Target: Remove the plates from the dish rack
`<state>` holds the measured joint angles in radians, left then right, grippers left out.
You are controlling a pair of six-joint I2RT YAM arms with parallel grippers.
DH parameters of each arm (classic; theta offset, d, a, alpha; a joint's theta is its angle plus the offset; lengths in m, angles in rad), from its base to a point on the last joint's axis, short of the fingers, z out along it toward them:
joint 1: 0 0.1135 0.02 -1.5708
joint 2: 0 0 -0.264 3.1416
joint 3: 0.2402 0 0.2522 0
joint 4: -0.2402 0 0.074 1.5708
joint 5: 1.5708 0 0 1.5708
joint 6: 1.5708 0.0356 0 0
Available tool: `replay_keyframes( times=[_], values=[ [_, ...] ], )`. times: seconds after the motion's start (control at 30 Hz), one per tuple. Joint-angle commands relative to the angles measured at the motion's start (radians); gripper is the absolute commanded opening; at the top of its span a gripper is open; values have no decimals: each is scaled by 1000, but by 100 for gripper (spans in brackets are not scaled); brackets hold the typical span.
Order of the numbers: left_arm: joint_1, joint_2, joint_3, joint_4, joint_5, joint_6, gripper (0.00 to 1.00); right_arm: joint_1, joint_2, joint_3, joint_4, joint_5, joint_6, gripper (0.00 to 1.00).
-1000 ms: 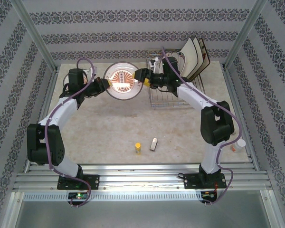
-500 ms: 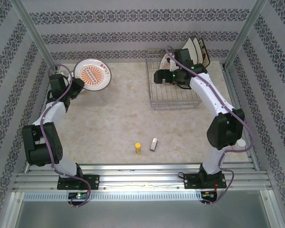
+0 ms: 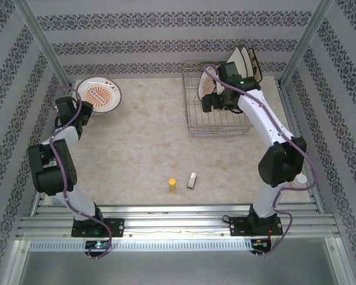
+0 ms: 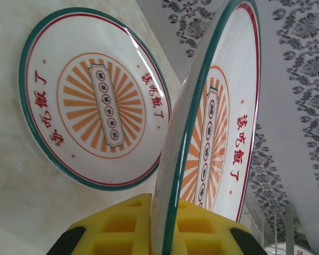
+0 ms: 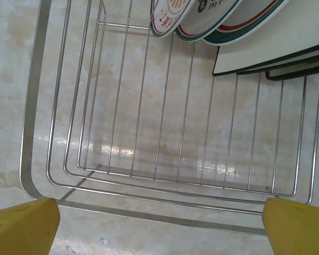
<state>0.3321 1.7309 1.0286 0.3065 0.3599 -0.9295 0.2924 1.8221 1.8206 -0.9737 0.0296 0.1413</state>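
The held plate still hangs above the matching plate lying flat on the table. It goes down onto it next, and my left gripper lets go of the plate's rim there.
My left gripper is shut on the rim of a round white plate with a teal and red edge and an orange sunburst, held tilted at the table's far left corner. Right under it a matching plate lies flat on the table. The silver wire dish rack stands at the back right. Round plates and square cream plates stand at its far end. My right gripper hangs open over the rack's bare near half, touching nothing.
A small yellow object and a small silver one lie on the marble table near the front. A white bottle sits at the right edge. Patterned walls and metal posts close in the back and sides.
The left arm swung the round plate from the table's middle to the far left corner and lowered it. The right gripper drew back from that plate to above the rack.
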Motion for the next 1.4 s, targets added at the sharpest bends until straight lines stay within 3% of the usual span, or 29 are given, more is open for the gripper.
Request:
replay_keyframes(
  times=[0.0,0.5,1.37],
  values=[
    [25,40,34,158,-4,-44,0,5,14,24,-30,28,-23,98],
    [34,249,237,77,-49,-48,0,6,35,9,-21,13,-27,98],
    [30,349,324,-108,-85,49,0,13,93,62,-12,-27,-17,98]
  ],
)
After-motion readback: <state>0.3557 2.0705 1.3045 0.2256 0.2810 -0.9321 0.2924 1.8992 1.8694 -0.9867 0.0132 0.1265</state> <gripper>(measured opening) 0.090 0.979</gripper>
